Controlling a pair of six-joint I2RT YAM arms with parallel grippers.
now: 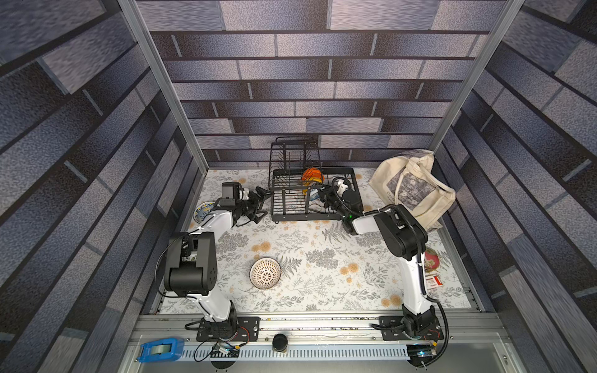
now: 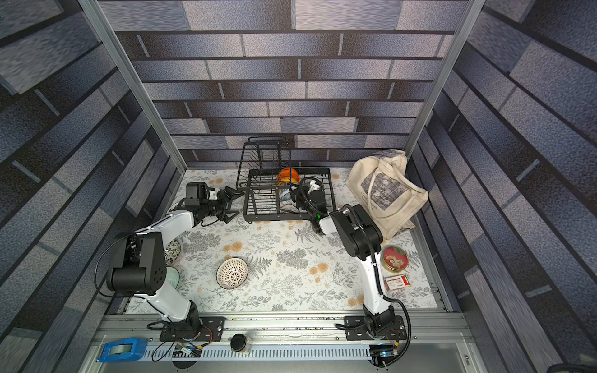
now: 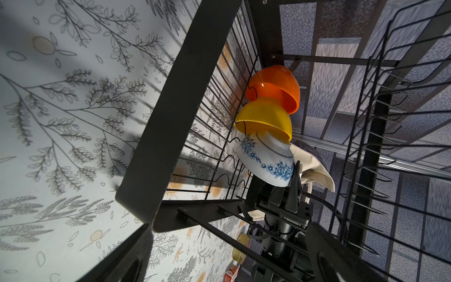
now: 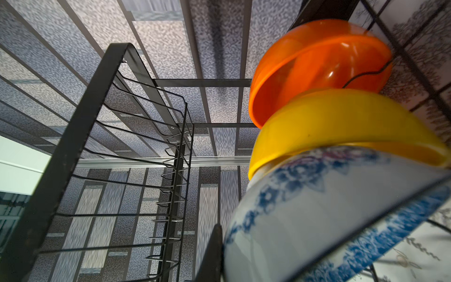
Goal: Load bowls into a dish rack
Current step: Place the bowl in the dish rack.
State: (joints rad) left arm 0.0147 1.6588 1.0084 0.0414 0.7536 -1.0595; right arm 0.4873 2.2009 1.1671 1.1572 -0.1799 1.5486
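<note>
My right gripper needs to go down next toward the rack wires below and let go of the floral bowl's rim, because the floral bowl already tilts in line with the yellow bowl [image 3: 266, 117].
The black wire dish rack [image 1: 290, 213] [image 3: 175, 109] stands at the back. In its lower tier, tilted in a row, are an orange bowl [image 1: 311, 176] [image 4: 317, 66], a yellow bowl [image 3: 266, 117] [image 4: 341, 127] and a blue-and-white floral bowl [image 3: 266, 166] [image 4: 317, 214]. My right gripper [image 1: 321, 198] [image 4: 227, 256] reaches into the rack, shut on the floral bowl's rim. My left gripper [image 1: 261, 203] [image 3: 231, 263] hangs open and empty beside the rack's left end. A white lattice bowl [image 1: 265, 273] [image 2: 232, 273] sits on the mat. A blue-yellow bowl [image 1: 203, 211] lies behind the left arm.
A cream tote bag [image 1: 416, 190] leans in the back right corner. A red tin [image 2: 394, 258] and a red-and-white box [image 2: 396, 283] lie by the right arm. A dark leafy bowl [image 2: 172, 252] and a pale bowl [image 2: 172, 277] peek from under the left arm.
</note>
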